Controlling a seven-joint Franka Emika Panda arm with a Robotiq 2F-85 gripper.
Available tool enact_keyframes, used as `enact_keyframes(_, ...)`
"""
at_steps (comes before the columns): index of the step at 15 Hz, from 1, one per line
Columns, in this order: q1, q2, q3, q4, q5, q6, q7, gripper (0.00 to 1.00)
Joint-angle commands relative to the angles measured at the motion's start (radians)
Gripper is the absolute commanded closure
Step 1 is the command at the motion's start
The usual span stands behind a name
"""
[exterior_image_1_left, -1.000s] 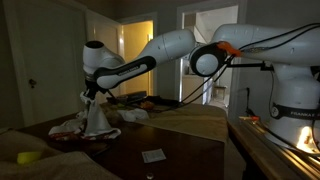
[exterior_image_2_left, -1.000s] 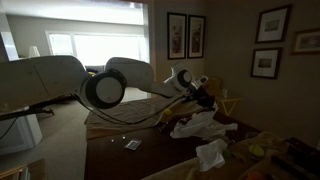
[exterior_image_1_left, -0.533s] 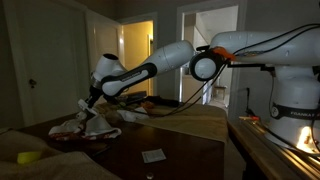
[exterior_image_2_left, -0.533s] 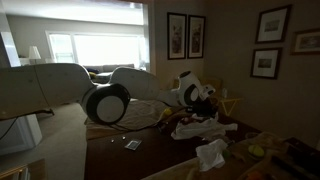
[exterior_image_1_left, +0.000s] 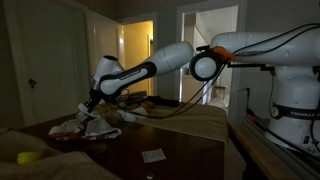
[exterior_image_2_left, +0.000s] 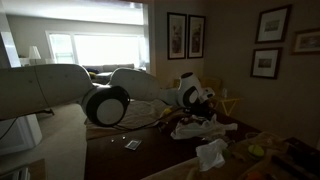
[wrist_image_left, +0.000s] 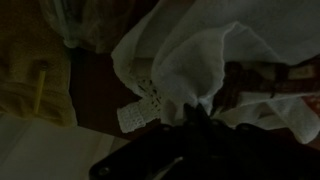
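Observation:
The heap of fabric lies below my fingers, so my gripper will next tilt more upright over it and then open to let go of the white cloth.
My gripper (exterior_image_1_left: 90, 107) is low over a dark wooden table (exterior_image_1_left: 170, 150), shut on a white cloth (exterior_image_1_left: 97, 124). In the wrist view the fingers (wrist_image_left: 196, 112) pinch a bunched fold of the white cloth (wrist_image_left: 200, 60), which has a lace edge (wrist_image_left: 138, 110). The cloth hangs down and rests on a heap of fabric. In an exterior view the gripper (exterior_image_2_left: 205, 101) sits above the same white cloth (exterior_image_2_left: 195, 127).
A second white cloth (exterior_image_2_left: 211, 154) lies nearer the table edge. A small card (exterior_image_1_left: 153, 155) lies on the table, also in the other view (exterior_image_2_left: 132, 145). A yellow object (exterior_image_1_left: 29, 157) lies at the front. Yellowish fabric (wrist_image_left: 30, 60) lies beside the cloth. Framed pictures (exterior_image_2_left: 186, 34) hang on the wall.
The gripper has come down with the white cloth, from stretched tall to slumped on the heap. Little has moved in the last half second.

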Motion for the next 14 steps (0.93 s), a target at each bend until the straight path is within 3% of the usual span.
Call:
enact_keyframes(1,0.010,-0.016,-0.031,0.004,0.016,-0.061,0.003,0.99)
enact_keyframes(5,0.038,-0.030,-0.150,-0.001,-0.038,-0.160,0.138,0.99)
enact_keyframes(10,0.060,-0.039,-0.201,0.005,-0.050,-0.230,0.125,0.99)
enact_keyframes(11,0.062,-0.044,-0.198,0.000,-0.047,-0.242,0.117,0.71)
enact_keyframes(12,0.066,-0.046,-0.200,0.000,-0.048,-0.253,0.116,0.71)
enact_keyframes(14,0.073,-0.052,-0.203,-0.002,-0.050,-0.284,0.118,0.58)
